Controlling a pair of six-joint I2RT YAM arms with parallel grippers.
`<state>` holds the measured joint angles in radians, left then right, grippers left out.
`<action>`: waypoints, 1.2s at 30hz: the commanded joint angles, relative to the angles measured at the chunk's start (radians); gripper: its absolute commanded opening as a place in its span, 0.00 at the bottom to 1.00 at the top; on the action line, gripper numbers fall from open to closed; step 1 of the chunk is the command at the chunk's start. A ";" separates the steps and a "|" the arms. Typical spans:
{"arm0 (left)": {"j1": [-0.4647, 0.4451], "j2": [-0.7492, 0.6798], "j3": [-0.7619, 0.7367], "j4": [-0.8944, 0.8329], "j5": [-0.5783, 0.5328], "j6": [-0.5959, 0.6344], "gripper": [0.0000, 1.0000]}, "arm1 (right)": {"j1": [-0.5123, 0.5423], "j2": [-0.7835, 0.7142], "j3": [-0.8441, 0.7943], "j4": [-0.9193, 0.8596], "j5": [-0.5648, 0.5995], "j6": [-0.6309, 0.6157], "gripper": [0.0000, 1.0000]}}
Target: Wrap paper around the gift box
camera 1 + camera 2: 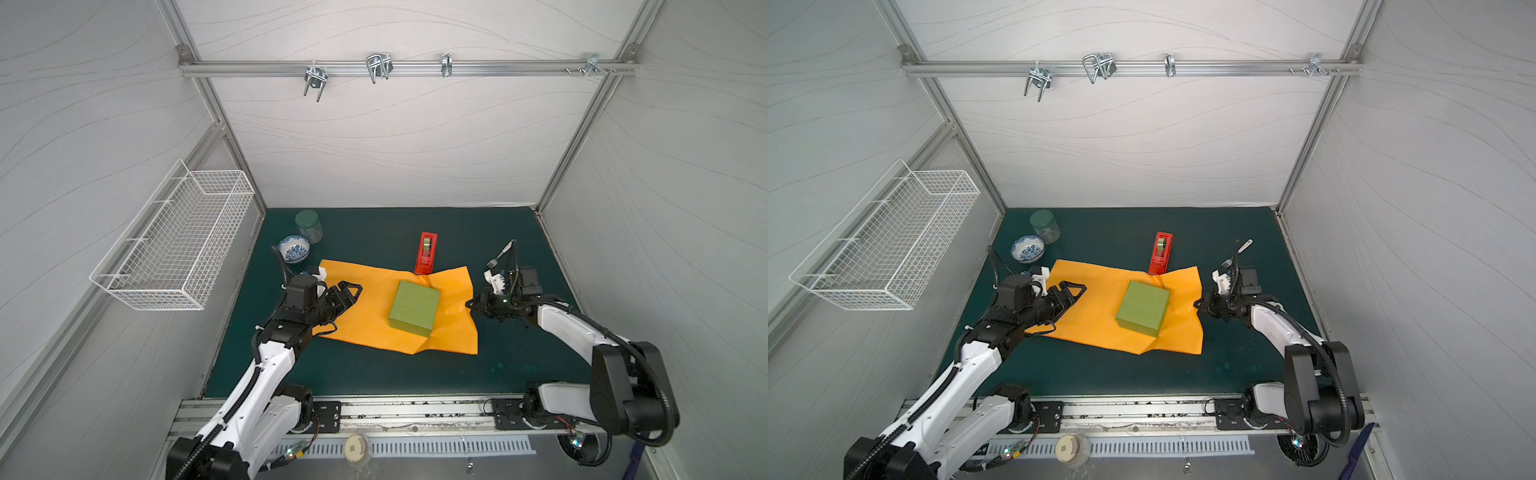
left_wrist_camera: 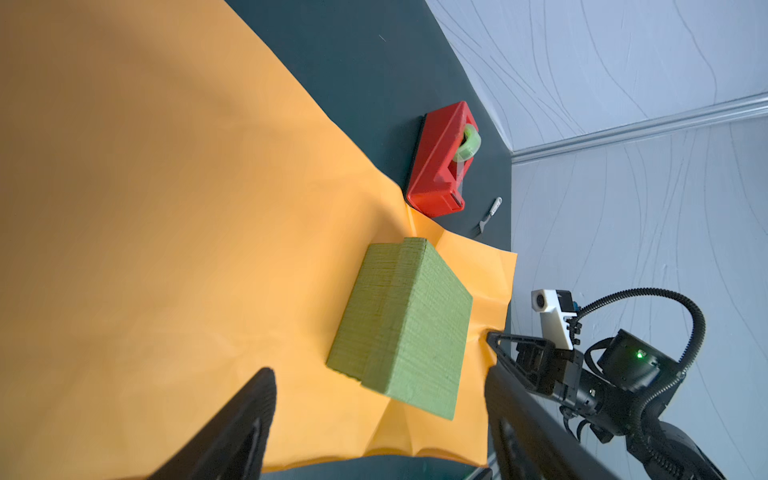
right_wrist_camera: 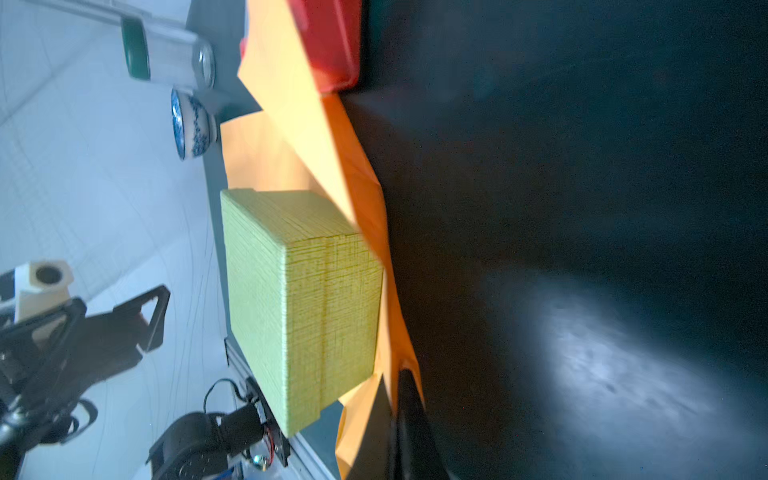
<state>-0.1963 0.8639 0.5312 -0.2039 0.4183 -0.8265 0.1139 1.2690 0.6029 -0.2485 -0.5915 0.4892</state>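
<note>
I should next pull my right gripper away from the gift box point(image 1: 414, 308), over the bare mat point(image 1: 491, 330) beside the paper, and let go of the paper's edge, because there are creases beside the gift box.
The yellow-green gift box point(image 1: 414, 308) point(image 1: 1143, 308) lies on the right half of the orange paper point(image 1: 365, 309) point(image 1: 1088, 309), which is spread on the dark green mat. My right gripper point(image 1: 470, 304) point(image 1: 1197, 306) is shut on the paper's right edge beside the box. In the right wrist view the paper point(image 3: 291, 124) is pinched between the closed jaws of my right gripper point(image 3: 401, 376) and rises next to the box point(image 3: 299, 307). My left gripper point(image 1: 354, 292) point(image 2: 380, 374) hovers open over the paper's left part, pointing at the box point(image 2: 407, 328), holding nothing.
A red tape dispenser point(image 1: 427, 252) sits at the paper's far edge. A blue-and-white bowl point(image 1: 294, 248) and a green-lidded jar point(image 1: 308, 225) stand at the back left. A fork point(image 1: 500, 255) lies behind the right arm. A wire basket point(image 1: 174, 245) hangs on the left wall.
</note>
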 commanded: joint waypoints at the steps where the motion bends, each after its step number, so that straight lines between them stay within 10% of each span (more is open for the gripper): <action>1: -0.034 0.015 -0.003 0.002 -0.034 -0.005 0.81 | -0.075 -0.008 0.009 -0.123 0.075 -0.037 0.00; 15: -0.083 0.416 -0.018 0.152 -0.100 0.053 0.68 | -0.115 0.155 0.087 -0.096 0.208 -0.094 0.01; 36: -0.322 0.053 -0.244 0.004 -0.127 -0.107 0.58 | -0.126 0.186 0.142 -0.138 0.285 -0.092 0.09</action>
<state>-0.5110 0.9112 0.2390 -0.1455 0.2993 -0.9207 -0.0036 1.4292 0.7162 -0.3779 -0.3405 0.4099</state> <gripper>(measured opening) 0.582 0.084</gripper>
